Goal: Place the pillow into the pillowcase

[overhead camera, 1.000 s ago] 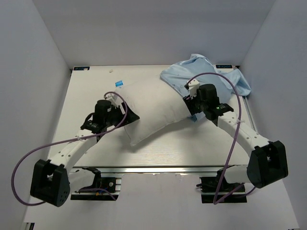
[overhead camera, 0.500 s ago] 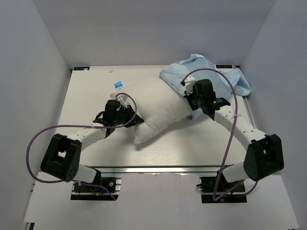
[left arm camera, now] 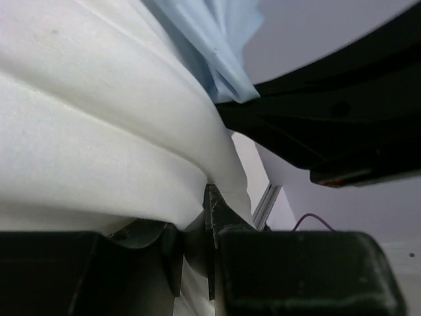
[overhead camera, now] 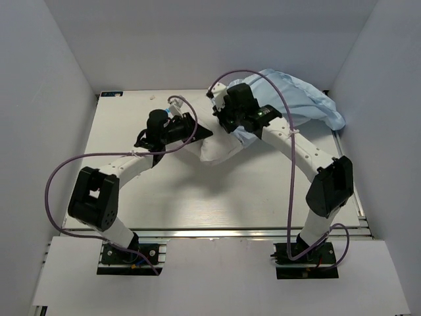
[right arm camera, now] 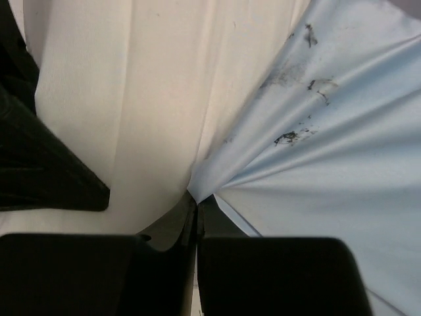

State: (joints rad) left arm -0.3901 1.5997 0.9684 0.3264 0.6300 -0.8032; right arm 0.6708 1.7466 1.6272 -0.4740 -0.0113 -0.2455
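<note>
My left gripper needs to move back and down next and let go of the pillow's fold on the bare near tabletop. That clear part of the tabletop is below it, toward my base.
The white pillow (overhead camera: 220,148) hangs bunched between the two arms over the far half of the table. My left gripper (overhead camera: 195,130) holds its left end. In the left wrist view the pillow (left arm camera: 99,131) fills the left part of the frame and a fold of it is pinched in the left gripper (left arm camera: 196,224). The light blue pillowcase (overhead camera: 302,102) is heaped at the far right. My right gripper (overhead camera: 228,125) is shut on its edge, against the pillow's far end. In the right wrist view the right gripper (right arm camera: 197,205) nips a corner of the pillowcase (right arm camera: 329,164) beside the pillow (right arm camera: 131,99).
White walls close in the table (overhead camera: 197,191) on the left, far and right sides. An aluminium rail (overhead camera: 217,232) runs along the near edge by the arm bases. Purple cables loop off both arms. The left arm's black body (right arm camera: 39,164) shows beside the right wrist.
Both grippers have shut, the left on the pillow, the right on the pillowcase edge. Both arms have swung toward the far side, lifting and bunching the pillow against the pillowcase.
</note>
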